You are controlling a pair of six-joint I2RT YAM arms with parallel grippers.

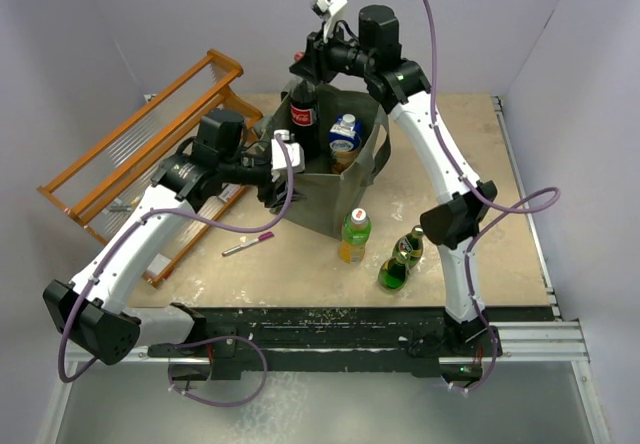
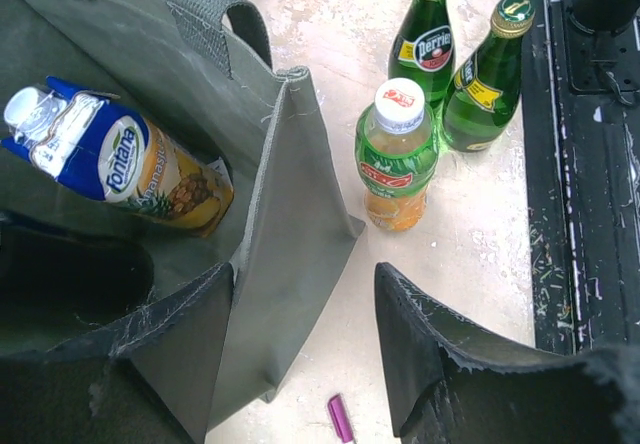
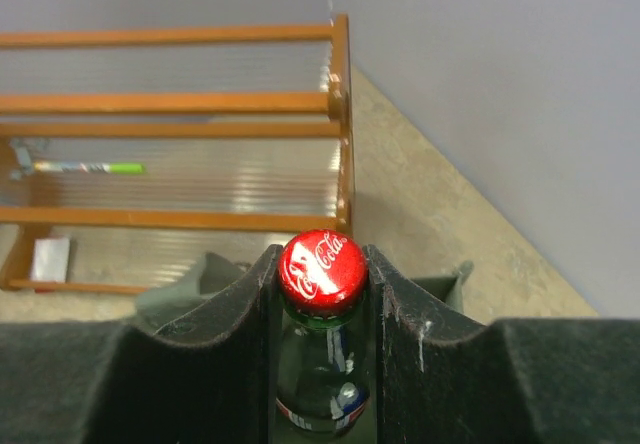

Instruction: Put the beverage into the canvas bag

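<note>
My right gripper moves down into the bag beside the juice carton next, before it releases, since the cola bottle's cap still sits above the bag's rim.
The grey-green canvas bag [image 1: 350, 189] stands open in the middle of the table. My right gripper [image 1: 308, 72] is shut on the red cap and neck of a dark cola bottle [image 1: 303, 114] and holds it upright over the bag's far left corner. The right wrist view shows the cap [image 3: 322, 267] pinched between the fingers. My left gripper [image 2: 305, 274] is open and straddles the bag's near left wall [image 2: 290, 214], one finger inside and one outside. A blue juice carton [image 2: 120, 164] stands upright inside the bag.
An orange-drink bottle [image 1: 354, 236] and two green glass bottles [image 1: 400, 261] stand on the table in front of the bag. A purple pen [image 1: 248, 244] lies to the left of them. The orange wooden rack [image 1: 140, 164] stands at the far left.
</note>
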